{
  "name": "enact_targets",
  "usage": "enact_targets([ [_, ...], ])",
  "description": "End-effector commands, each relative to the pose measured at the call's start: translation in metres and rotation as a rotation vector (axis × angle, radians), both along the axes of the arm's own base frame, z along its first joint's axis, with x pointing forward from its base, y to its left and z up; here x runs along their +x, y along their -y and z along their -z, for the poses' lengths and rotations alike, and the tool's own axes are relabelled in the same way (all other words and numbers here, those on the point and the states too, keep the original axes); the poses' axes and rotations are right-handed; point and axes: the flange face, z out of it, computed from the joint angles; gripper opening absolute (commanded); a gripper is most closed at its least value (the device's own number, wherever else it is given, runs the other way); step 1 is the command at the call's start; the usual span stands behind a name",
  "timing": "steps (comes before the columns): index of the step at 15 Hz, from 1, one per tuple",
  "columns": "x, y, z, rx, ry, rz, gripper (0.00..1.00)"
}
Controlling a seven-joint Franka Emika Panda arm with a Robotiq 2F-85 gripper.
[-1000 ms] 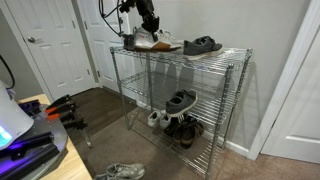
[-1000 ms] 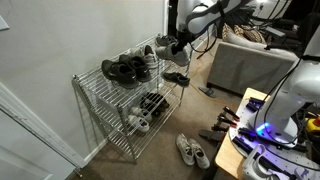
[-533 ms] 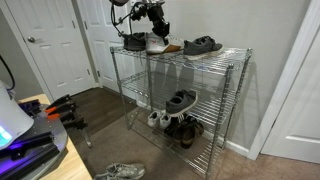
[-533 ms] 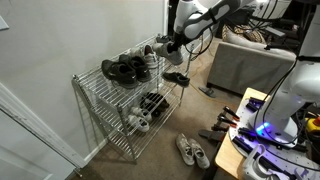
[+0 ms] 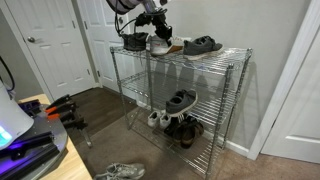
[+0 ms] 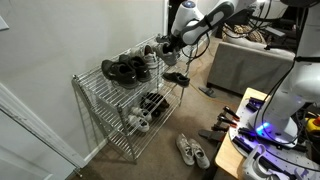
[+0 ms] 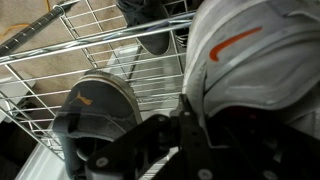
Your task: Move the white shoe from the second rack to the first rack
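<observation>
My gripper will lower the white shoe [image 5: 161, 43] away from my base, onto the top wire shelf beside the grey sneaker.
The white shoe [image 5: 161, 43] is a pale sneaker with an orange logo. It hangs tilted just above the first rack [image 5: 222, 58], the top wire tier, near its left end. My gripper [image 5: 157, 29] is shut on the shoe's collar from above. The shoe also shows in the other exterior view [image 6: 161, 46] under the gripper [image 6: 171, 42]. In the wrist view the shoe [image 7: 250, 50] fills the right side, with a finger [image 7: 186, 112] against its opening. The second rack [image 5: 212, 97] is the middle tier below.
On the top tier a dark shoe [image 5: 133, 42] lies left of the gripper and black shoes [image 5: 203, 45] lie to the right. A grey sneaker [image 7: 95, 110] lies on the wire close beside the held shoe. More shoes [image 5: 181, 100] sit on the lower tiers, and a pair [image 5: 120, 172] lies on the floor.
The gripper has come down and shifted a little to the right with the white shoe. The shoe has stayed hanging tilted from the gripper.
</observation>
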Motion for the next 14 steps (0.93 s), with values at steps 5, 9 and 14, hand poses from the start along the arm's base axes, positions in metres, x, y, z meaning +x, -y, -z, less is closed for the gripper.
enact_targets([
  [5, 0.032, -0.016, 0.016, 0.081, 0.053, -0.026, 0.05],
  [9, 0.042, -0.017, 0.016, 0.114, 0.065, -0.022, 0.05],
  [14, 0.045, -0.010, 0.018, 0.124, 0.073, -0.003, 0.05],
])
